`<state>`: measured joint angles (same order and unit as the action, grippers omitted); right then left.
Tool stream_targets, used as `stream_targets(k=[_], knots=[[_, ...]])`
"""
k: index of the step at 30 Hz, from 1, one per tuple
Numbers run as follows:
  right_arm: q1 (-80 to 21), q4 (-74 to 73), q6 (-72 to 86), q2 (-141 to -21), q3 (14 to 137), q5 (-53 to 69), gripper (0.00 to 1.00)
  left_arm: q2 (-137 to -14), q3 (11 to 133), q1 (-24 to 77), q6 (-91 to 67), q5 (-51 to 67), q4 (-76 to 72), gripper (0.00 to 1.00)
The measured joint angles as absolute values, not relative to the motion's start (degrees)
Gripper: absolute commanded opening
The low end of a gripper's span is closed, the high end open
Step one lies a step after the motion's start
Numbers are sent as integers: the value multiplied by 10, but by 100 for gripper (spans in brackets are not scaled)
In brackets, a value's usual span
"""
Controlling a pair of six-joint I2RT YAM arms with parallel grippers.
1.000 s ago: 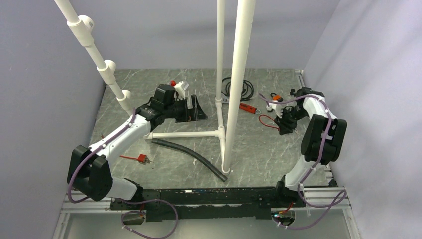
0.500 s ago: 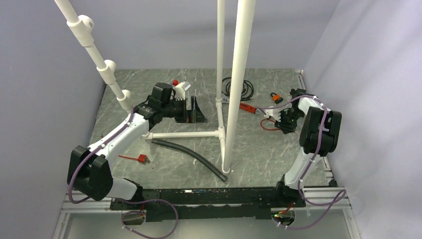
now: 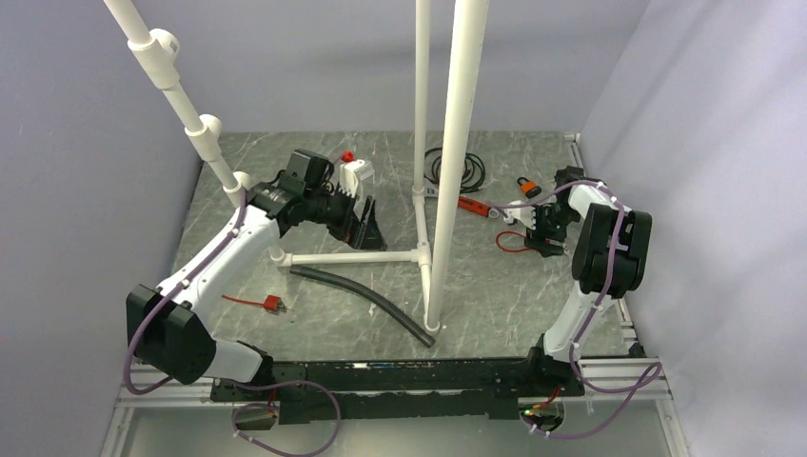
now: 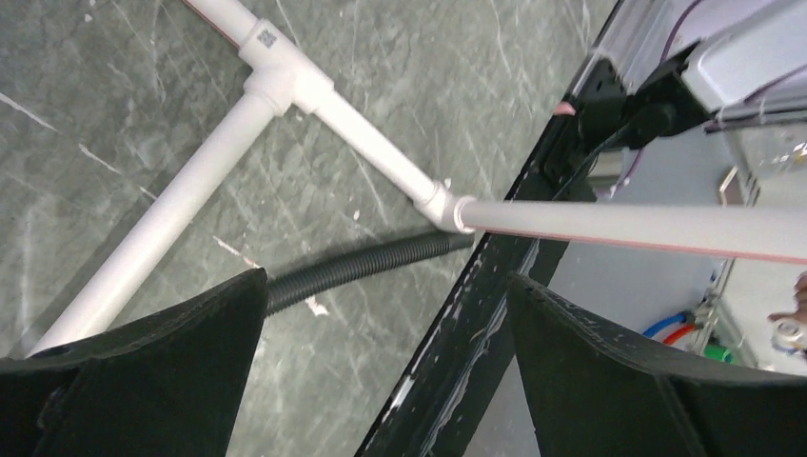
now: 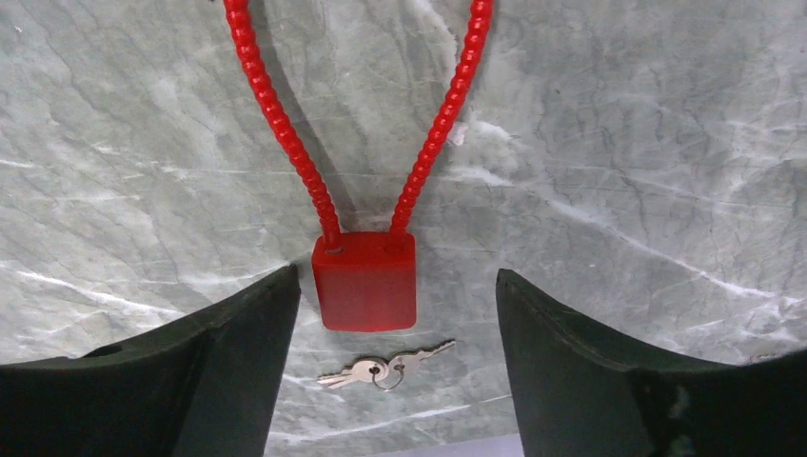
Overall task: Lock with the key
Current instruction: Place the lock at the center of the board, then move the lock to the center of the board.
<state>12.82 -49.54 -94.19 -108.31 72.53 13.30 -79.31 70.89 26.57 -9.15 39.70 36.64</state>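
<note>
The small red padlock's body [image 3: 273, 304] lies below my left gripper and to its left in the top view, so my left gripper draws back that way and descends onto it next.
A red padlock [image 5: 364, 282] with a red ribbed cable shackle lies on the grey marble table. Two small silver keys [image 5: 385, 365] on a ring lie loose just in front of its body. My right gripper [image 5: 395, 381] is open and empty, hovering low with the lock body and keys between its fingers [image 5: 224, 371]. In the top view it [image 3: 544, 233] is at the right, over the red cable loop [image 3: 514, 240]. My left gripper [image 3: 366, 224] is open and empty, raised near the white pipe frame; its wrist view shows only pipe and hose between its fingers [image 4: 143, 371].
A small orange padlock [image 3: 526, 186], a red-handled tool [image 3: 473, 205] and a coiled black cable [image 3: 457, 169] lie at the back right. White PVC pipes [image 3: 447, 190], a black ribbed hose [image 3: 366, 300] and a small red item [image 3: 262, 303] occupy the left and middle.
My right gripper has come down and settled over the red cable lock and keys. My left gripper has swung a little to the front, turning.
</note>
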Motion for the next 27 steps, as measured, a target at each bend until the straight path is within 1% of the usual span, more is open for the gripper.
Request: stream_targets(k=[2,3,8,12,17,22,27], knots=[[128,-504,-929,-1083,732,142,98,-792,724,266,-45,399,408,100],[128,-509,-924,-1083,739,147,99,-791,733,266,-15,398,437,99],[125,-524,-880,-1082,788,189,100,-781,770,266,121,394,569,99],[118,-525,-835,-1068,795,224,100,-778,786,266,215,375,672,99],[108,-529,-767,-1046,798,282,100,-767,776,266,356,308,778,99],[107,-525,-689,-1024,797,341,100,-761,731,265,469,227,833,99],[107,-501,-602,-987,784,403,100,-761,656,264,553,138,834,99]])
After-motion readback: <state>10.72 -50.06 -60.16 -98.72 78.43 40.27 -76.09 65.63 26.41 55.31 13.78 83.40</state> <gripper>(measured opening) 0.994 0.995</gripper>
